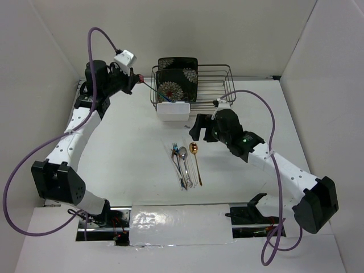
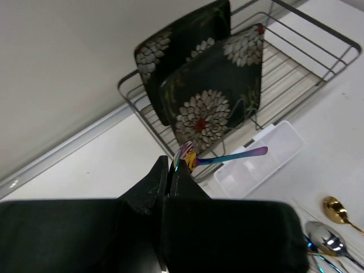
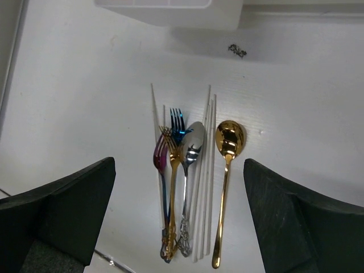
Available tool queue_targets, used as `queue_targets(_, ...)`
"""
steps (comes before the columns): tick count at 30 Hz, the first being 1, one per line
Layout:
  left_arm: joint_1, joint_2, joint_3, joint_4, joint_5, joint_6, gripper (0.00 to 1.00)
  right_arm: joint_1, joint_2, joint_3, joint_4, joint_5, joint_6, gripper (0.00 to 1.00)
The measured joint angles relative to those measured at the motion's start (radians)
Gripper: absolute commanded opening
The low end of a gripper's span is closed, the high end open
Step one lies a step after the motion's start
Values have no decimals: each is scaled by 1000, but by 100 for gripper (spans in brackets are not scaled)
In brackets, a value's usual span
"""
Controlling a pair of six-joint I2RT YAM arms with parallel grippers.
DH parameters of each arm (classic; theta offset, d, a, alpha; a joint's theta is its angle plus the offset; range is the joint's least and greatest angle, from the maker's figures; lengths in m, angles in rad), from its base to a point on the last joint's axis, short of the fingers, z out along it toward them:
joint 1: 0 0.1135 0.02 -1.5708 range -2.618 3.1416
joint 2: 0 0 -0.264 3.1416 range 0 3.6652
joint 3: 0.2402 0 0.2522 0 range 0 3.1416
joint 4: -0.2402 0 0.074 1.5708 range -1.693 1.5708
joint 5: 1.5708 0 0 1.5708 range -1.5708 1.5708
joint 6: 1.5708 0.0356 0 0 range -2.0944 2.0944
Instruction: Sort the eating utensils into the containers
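Note:
Next, my left gripper lowers the spoon toward the nearest end of the small white tub (image 1: 172,114), then releases it.
My left gripper (image 1: 135,78) is raised at the far left beside the wire rack and is shut on the bowl end of an iridescent pink-blue spoon (image 2: 227,157). Its handle points towards the small white tub (image 2: 296,136). The tub (image 1: 172,114) stands against the rack's front. The other utensils (image 1: 185,165) lie side by side mid-table: three forks (image 3: 172,153), a silver spoon (image 3: 193,136), pale chopsticks (image 3: 207,170) and a gold spoon (image 3: 229,139). My right gripper (image 3: 179,165) hovers open above them and holds nothing; in the top view it (image 1: 199,129) is just behind the cutlery.
A dark wire rack (image 1: 219,85) stands at the back with two black floral plates (image 1: 177,77) upright in its left end. White walls enclose the table on three sides. A strip of tape (image 1: 182,219) runs along the near edge.

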Motion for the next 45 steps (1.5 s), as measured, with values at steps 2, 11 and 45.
queue_targets(2,5,-3,3,-3,-23,49,0,0,1,-17,-3,13,2,100)
queue_targets(11,5,-3,-14,-32,-61,165,0,-3,5,-56,5,40,5,100)
queue_targets(45,-148,110,-152,87,-163,294,27,-3,201,-215,172,68,-21,90)
